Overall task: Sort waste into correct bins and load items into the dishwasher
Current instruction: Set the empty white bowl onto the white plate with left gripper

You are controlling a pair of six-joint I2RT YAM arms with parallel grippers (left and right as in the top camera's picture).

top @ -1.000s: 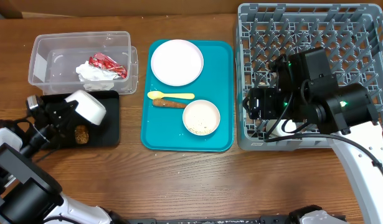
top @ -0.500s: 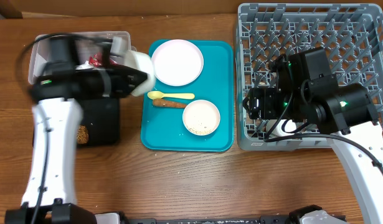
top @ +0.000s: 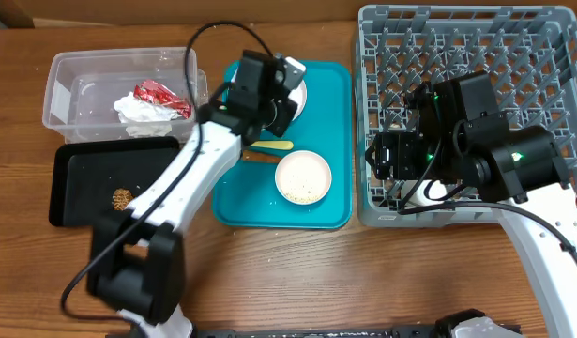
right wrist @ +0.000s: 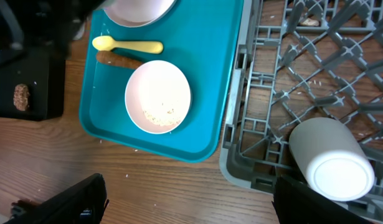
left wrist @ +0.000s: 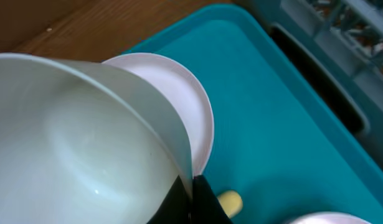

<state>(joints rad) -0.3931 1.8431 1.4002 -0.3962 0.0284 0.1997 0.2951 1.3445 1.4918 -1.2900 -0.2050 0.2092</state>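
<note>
Next, my left gripper moves down until the small white bowl rests on the pale plate.
My left gripper is shut on the rim of a small white bowl and holds it, tilted, just above the pale plate at the back of the teal tray. The bowl looks empty inside. The yellow spoon and the orange stick lie side by side mid-tray. In front of them is a second bowl with some rice in it. My right gripper is open and empty above the front left corner of the grey rack. A white cup lies on its side in the rack.
A clear tub at the back left holds the red wrapper and crumpled white paper. The black tray in front of it holds a brown lump. A few rice grains lie on the wood by the teal tray.
My left arm has swung from over the black tray, up and to the right, carrying the bowl over the plate on the teal tray. The right arm has not moved.
</note>
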